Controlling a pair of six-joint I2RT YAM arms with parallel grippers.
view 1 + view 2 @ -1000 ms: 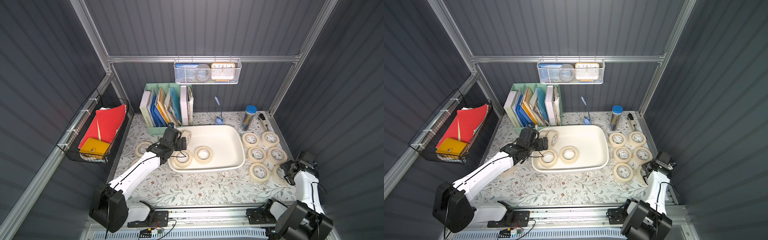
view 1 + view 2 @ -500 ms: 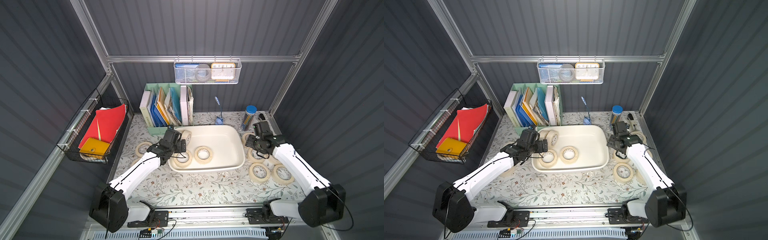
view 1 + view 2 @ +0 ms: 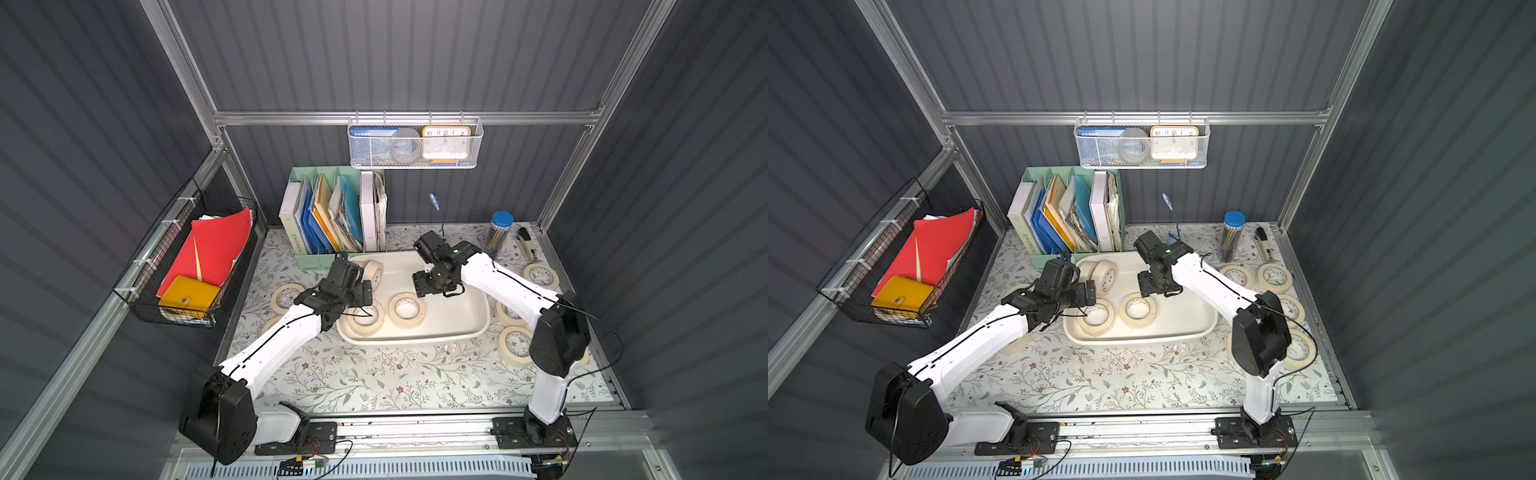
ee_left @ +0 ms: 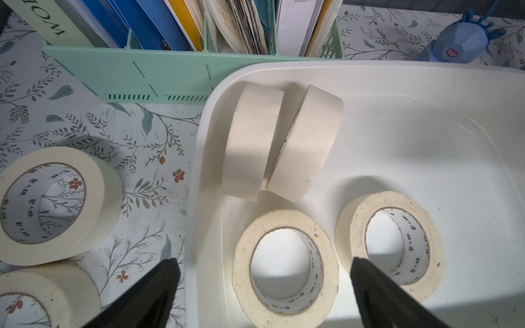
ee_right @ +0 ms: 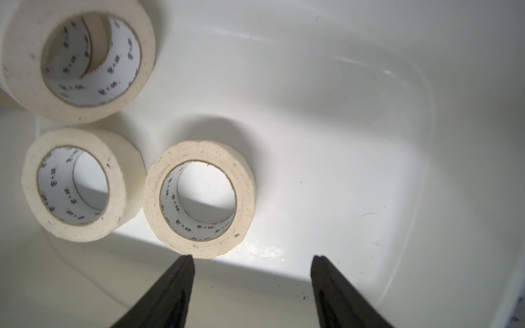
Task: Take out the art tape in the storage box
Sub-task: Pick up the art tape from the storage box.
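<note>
My right gripper lowers onto the other flat roll's rim (image 3: 421, 307) (image 5: 241, 192) by the bare bottom of the box next, since clear space lies on both sides of that rim below.
The off-white storage box (image 3: 415, 338) (image 3: 1142, 338) stands mid-table. Inside it, two art tape rolls lie flat (image 3: 365, 318) (image 3: 406, 309) and two stand on edge (image 3: 374, 272) at its back left corner. My left gripper (image 4: 264, 259) (image 3: 359, 305) is open, straddling the flat roll (image 4: 284, 264) nearest the box's left wall; one finger hangs outside that wall. My right gripper (image 5: 252, 257) (image 3: 434, 291) is open and empty above the box floor, beside the other flat roll (image 5: 199, 198). Several more rolls lie on the table on both sides of the box (image 3: 540, 274) (image 3: 286, 297).
A mint-green file organiser (image 3: 332, 216) stands just behind the box's left corner. A white mesh basket (image 3: 415, 143) hangs on the back wall, and a black wire basket (image 3: 195, 262) with red folders hangs on the left wall. A blue-lidded pen jar (image 3: 498, 232) and a blue figurine (image 4: 454, 42) stand at the back.
My right arm has swung from the table's right front edge to over the box. The left arm has hardly moved.
</note>
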